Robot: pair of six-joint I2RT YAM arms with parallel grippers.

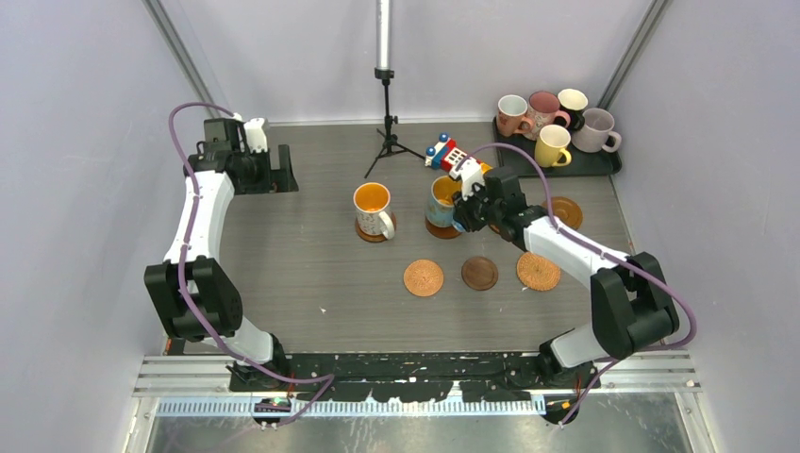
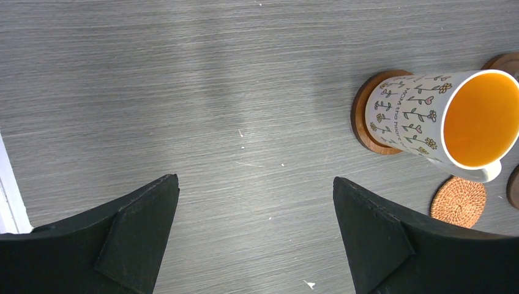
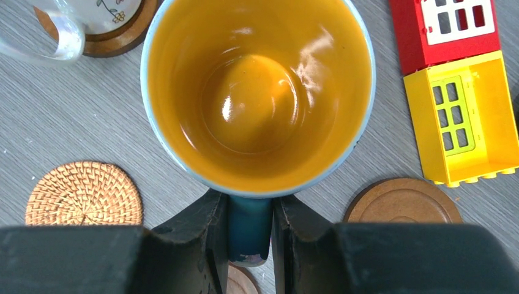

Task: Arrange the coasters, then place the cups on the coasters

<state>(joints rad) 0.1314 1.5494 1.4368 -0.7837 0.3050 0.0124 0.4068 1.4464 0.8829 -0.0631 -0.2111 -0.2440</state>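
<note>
The blue cup comes down onto the brown coaster (image 1: 441,231) next, and my right gripper then releases the handle. That coaster lies below my gripper, under the cup.
My right gripper (image 3: 250,211) is shut on the handle of the blue cup (image 3: 257,92), whose orange inside faces the wrist camera. In the top view this blue cup (image 1: 441,201) stands over a brown coaster (image 1: 441,230) at mid table. To its left, a white patterned cup (image 1: 373,208) sits on another brown coaster (image 1: 375,230). Three bare coasters lie in a row nearer me: woven (image 1: 424,277), dark (image 1: 479,273), woven (image 1: 538,271). A further brown coaster (image 1: 566,211) lies to the right. My left gripper (image 2: 256,184) hangs open over bare table at the far left.
A black tray (image 1: 604,165) at the back right holds two pink cups (image 1: 528,113), a black cup (image 1: 572,102), a lavender cup (image 1: 596,130) and a yellow cup (image 1: 553,145). A red-yellow toy block (image 1: 451,154) lies just behind the blue cup. A tripod (image 1: 387,123) stands at the back.
</note>
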